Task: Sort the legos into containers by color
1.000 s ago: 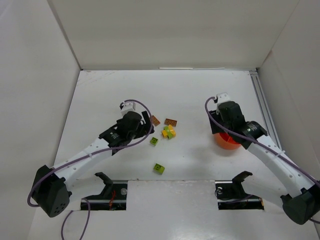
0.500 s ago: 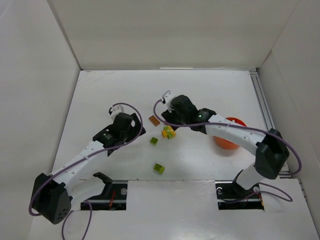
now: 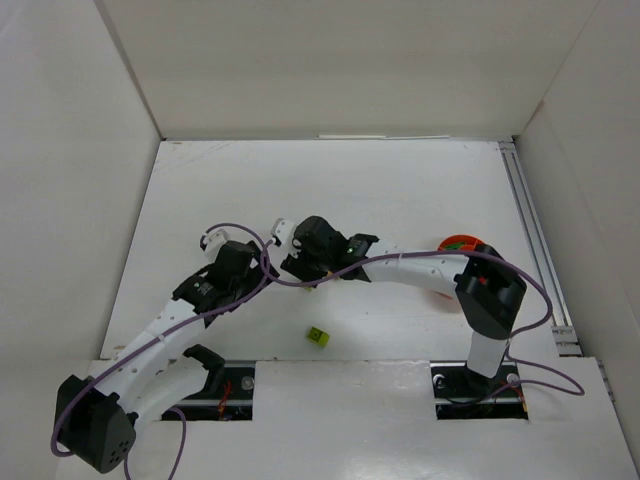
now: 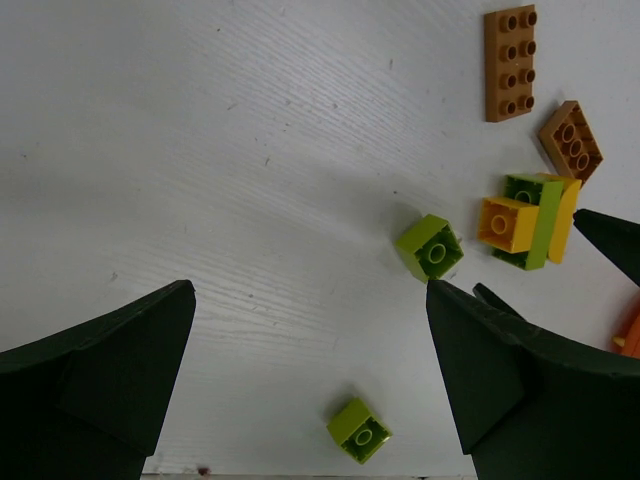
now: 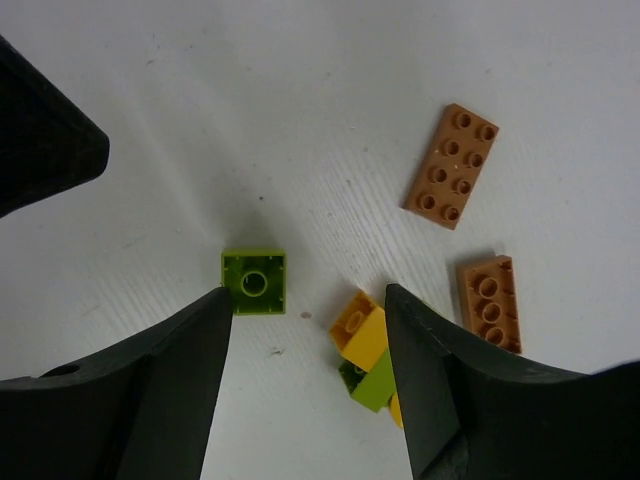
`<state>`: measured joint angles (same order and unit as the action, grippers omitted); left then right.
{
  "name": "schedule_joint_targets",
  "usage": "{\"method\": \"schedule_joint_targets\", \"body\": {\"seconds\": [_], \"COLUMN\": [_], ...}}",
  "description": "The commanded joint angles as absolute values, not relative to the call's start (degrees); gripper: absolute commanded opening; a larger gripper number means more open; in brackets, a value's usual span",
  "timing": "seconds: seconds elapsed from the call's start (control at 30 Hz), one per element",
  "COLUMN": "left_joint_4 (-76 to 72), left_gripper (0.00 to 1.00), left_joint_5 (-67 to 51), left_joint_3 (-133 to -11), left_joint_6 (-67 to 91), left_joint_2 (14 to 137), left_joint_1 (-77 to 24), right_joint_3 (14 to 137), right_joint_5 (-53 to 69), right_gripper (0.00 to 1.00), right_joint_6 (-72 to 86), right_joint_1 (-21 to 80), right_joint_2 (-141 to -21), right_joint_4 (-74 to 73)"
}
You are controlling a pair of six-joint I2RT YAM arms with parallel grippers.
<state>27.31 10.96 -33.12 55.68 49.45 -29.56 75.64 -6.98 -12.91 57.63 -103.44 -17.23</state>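
The longer brown plate lies slanted beyond my right gripper's open fingers. The gripper goes outward past the yellow and green clump next, turns to line up and lowers over it.
In the right wrist view my right gripper [image 5: 307, 293] is open and empty, low over the legos. A lime brick [image 5: 254, 281] lies by its left finger and a yellow and green clump [image 5: 370, 350] lies between the fingers. Two brown plates [image 5: 451, 166] lie beyond. In the top view it [image 3: 305, 268] covers this group. My left gripper [image 3: 255, 275] is open and empty just left of it. Its own view [image 4: 308, 290] shows the lime brick [image 4: 430, 247], the clump [image 4: 528, 220] and a second lime brick [image 4: 359, 430]. The orange bowl [image 3: 462, 244] is at the right, partly hidden.
The second lime brick [image 3: 317, 336] lies alone near the front edge. White walls enclose the table on three sides. The right arm stretches across the table from right to centre. The other gripper's finger [image 5: 40, 130] shows at the upper left of the right wrist view.
My right gripper has swung left from over the orange bowl to the brick group at the centre. My left gripper has pulled back to the left, away from the bricks.
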Motion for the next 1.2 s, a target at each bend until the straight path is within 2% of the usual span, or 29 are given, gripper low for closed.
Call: {"method": "schedule_joint_targets", "body": {"seconds": [0.0,0.27,0.4,0.7,0.93,1.17], "left_joint_4": [28.8,28.8,28.8,29.4,29.4,29.4], "left_gripper": [1.00,1.00,1.00,1.00,1.00,1.00], "left_joint_5": [11.3,11.3,10.8,10.8,11.4,11.4], "left_joint_3": [-32.3,-31.8,-31.8,-31.3,-31.8,-31.8], "left_joint_6": [57.4,57.9,58.4,59.0,59.0,59.0], "left_joint_2": [48.4,47.3,46.0,44.1,44.1,44.1], "left_joint_1": [-29.4,-29.4,-29.4,-29.4,-29.4,-29.4], "right_joint_3": [78.2,83.0,90.7,96.1,97.1,98.4], "right_joint_5": [-4.8,-15.3,-21.6,-13.4,-13.4,-11.9], "right_gripper": [0.68,0.69,0.68,0.65,0.65,0.56], "right_joint_6": [-14.6,-12.5,-9.8,-6.2,-7.5,-8.0], "right_joint_1": [58.5,58.5,58.5,51.8,51.2,50.7], "right_joint_2": [-105.0,-109.2,-113.9,-120.8,-124.8,-127.1], "right_joint_4": [-14.0,-14.0,-16.9,-18.5,-18.5,-16.9]}}
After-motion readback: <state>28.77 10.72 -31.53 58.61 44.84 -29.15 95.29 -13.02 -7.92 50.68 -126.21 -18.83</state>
